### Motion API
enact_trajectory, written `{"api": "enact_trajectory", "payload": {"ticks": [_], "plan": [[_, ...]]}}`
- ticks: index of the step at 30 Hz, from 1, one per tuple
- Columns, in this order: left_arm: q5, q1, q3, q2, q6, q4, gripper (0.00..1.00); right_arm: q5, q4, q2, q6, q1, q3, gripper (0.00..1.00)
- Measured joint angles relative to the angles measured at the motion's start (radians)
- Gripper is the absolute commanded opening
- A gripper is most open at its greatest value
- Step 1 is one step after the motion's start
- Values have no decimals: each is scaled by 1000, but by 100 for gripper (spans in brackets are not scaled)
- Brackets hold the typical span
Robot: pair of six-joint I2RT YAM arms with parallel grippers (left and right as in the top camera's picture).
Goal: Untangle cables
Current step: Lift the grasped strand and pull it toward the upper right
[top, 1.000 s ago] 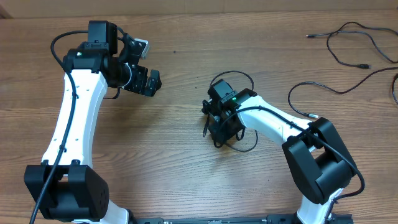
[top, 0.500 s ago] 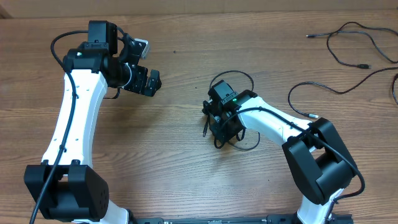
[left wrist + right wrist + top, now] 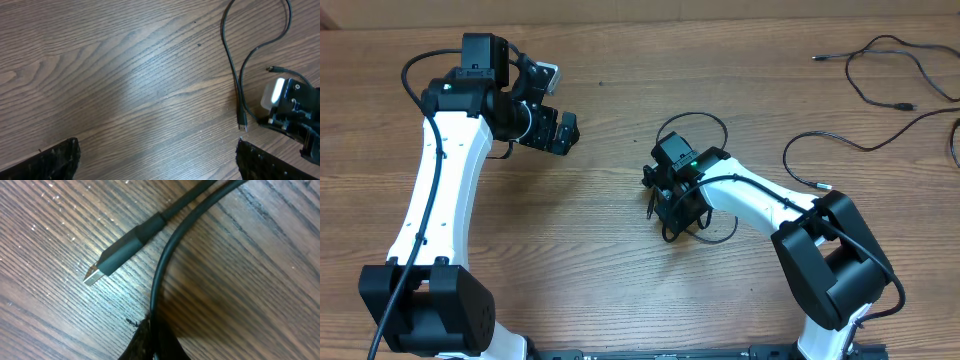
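My right gripper carries the piece of thin black cable to the other black cables and releases it there next. They lie to the gripper's right in the overhead view.
A thin black cable (image 3: 692, 118) lies in loose loops at the table's middle. My right gripper (image 3: 668, 218) stands over those loops, shut on one strand. In the right wrist view that cable (image 3: 165, 265) curves down into the closed right gripper (image 3: 153, 342), and a plug with a metal tip (image 3: 120, 255) lies just beside it on the wood. My left gripper (image 3: 556, 131) hovers at the upper left, apart from the loops. Its fingers (image 3: 56, 161) are spread wide over bare wood. The left wrist view shows the cable (image 3: 231, 60) and the right arm's head (image 3: 292, 107).
Two more black cables lie at the far right: one winding along the top edge (image 3: 890, 48), another arcing below it (image 3: 840, 140) with a plug end near the right arm's elbow (image 3: 825, 186). The right arm's base (image 3: 835, 265) occupies the lower right.
My right gripper's jaws have closed onto the cable strand, and its head has shifted slightly left. The left arm has not moved.
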Motion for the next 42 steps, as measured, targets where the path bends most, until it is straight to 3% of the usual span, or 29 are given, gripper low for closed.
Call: {"api": "enact_trajectory", "payload": {"ticks": [6, 18, 34, 42], "plan": [[0, 0, 0, 0, 0, 0, 100, 81, -44, 12, 57, -70, 65, 4], [0, 0, 0, 0, 0, 0, 100, 388, -101, 14, 154, -299, 451, 4], [0, 0, 0, 0, 0, 0, 100, 495, -56, 14, 242, -883, 576, 4], [0, 0, 0, 0, 0, 0, 100, 401, -68, 14, 333, -1136, 576, 4]]}}
